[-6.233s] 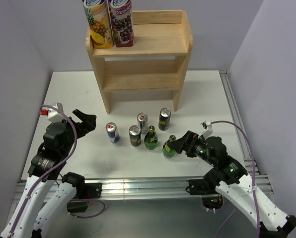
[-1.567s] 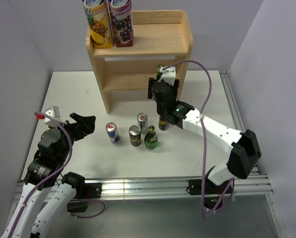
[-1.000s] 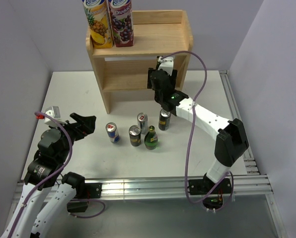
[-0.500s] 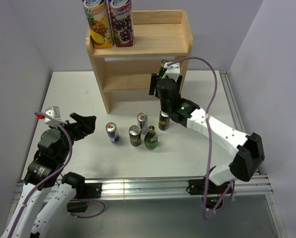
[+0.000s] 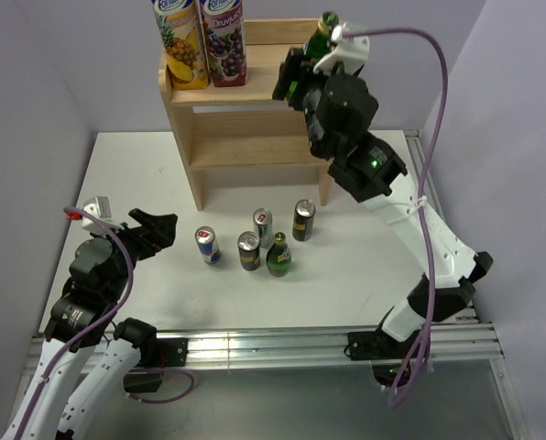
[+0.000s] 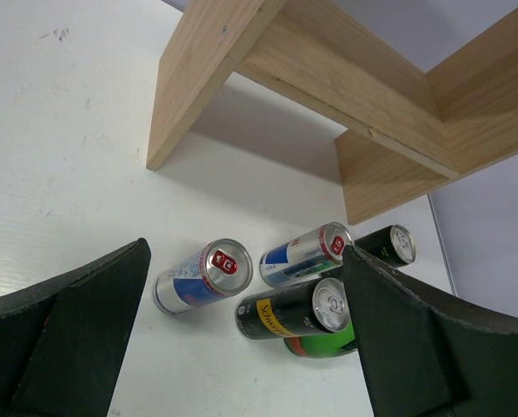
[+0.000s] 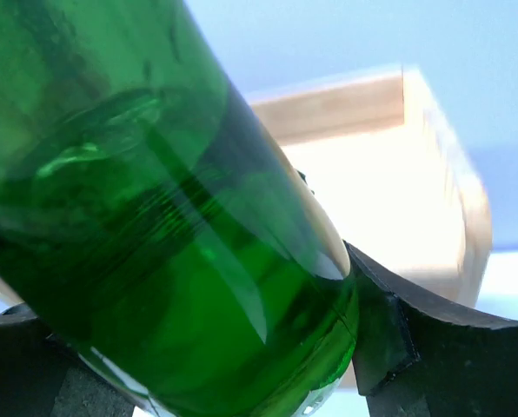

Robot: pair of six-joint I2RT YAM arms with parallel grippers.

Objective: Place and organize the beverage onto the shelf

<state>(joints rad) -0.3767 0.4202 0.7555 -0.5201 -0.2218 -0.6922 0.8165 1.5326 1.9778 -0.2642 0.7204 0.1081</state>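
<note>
The right gripper moves outward next, lowers the green bottle onto the clear end of the top board away from the juice cartons and releases it there.
The light-wood two-tier shelf (image 5: 282, 82) stands at the back of the table. My right gripper (image 5: 300, 73) is shut on a green glass bottle (image 5: 326, 23) and holds it high over the right part of the top board. In the right wrist view the green bottle (image 7: 155, 217) fills the frame between the fingers (image 7: 415, 347), with the top board (image 7: 372, 200) behind it. My left gripper (image 5: 158, 227) is open and empty, left of the drinks on the table. Those drinks are a blue Red Bull can (image 5: 208, 245), a silver can (image 5: 263, 225), two black cans (image 5: 248, 249) (image 5: 303, 220) and a second green bottle (image 5: 278, 257).
Two juice cartons, one yellow (image 5: 181, 41) and one purple (image 5: 223, 41), stand on the left of the top board. The left wrist view shows the Red Bull can (image 6: 202, 276), silver can (image 6: 304, 254), black cans (image 6: 298, 308) (image 6: 389, 246) and the shelf's side panel (image 6: 207, 61). Grey walls close in both sides.
My right arm has lifted the green bottle from the table up above the top board. The left arm and the drinks on the table have not moved.
</note>
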